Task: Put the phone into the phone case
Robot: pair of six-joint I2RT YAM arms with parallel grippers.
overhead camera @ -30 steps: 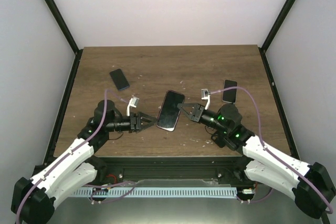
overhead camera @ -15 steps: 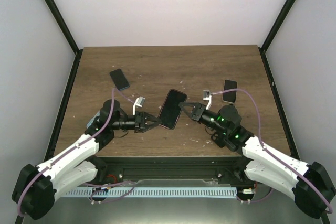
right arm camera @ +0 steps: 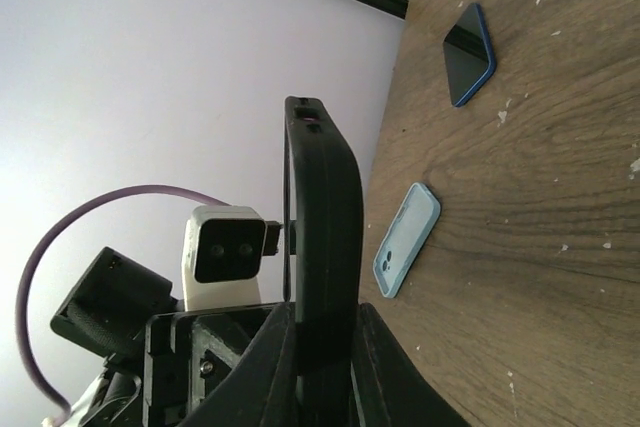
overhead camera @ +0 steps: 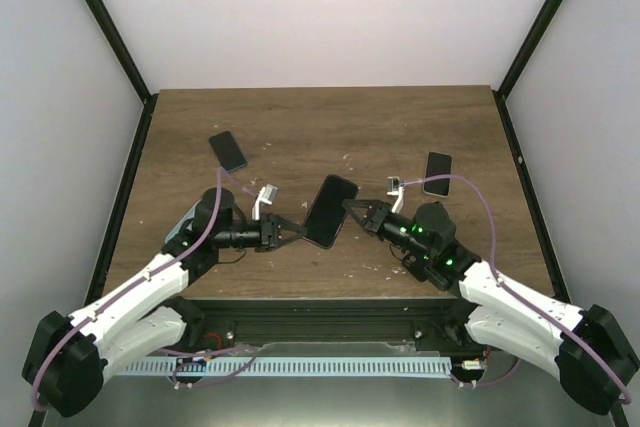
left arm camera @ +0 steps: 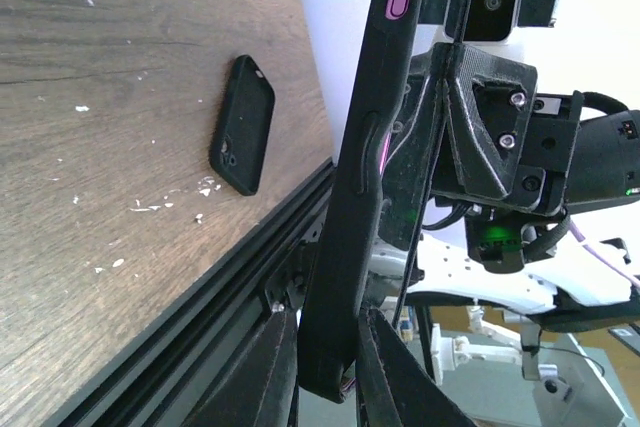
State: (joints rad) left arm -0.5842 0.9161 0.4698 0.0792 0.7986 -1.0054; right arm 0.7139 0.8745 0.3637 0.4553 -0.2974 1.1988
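The right gripper lowers the black case outward onto the table's middle (right arm camera: 556, 299) next, since the phone sits inside the case.
A black phone case (overhead camera: 329, 210) hangs flat above the middle of the table, glossy dark face up. In the left wrist view the case (left arm camera: 365, 147) shows magenta through its side cutouts, so the phone seems to sit inside it. My left gripper (overhead camera: 293, 233) is shut on its near-left end, a finger on each face (left arm camera: 325, 332). My right gripper (overhead camera: 350, 207) is shut on the opposite end (right arm camera: 325, 322), and the case (right arm camera: 325, 187) lies about level between its fingers.
A dark phone with a blue rim (overhead camera: 227, 150) lies at the back left (right arm camera: 468, 55). A light blue case (right arm camera: 405, 239) lies nearer on the wood. A black case (overhead camera: 437, 174) lies at the right (left arm camera: 243, 125). White specks dot the table.
My left gripper has moved right to the case's end and shut on it. The case, held by the right gripper, has shifted slightly right and down.
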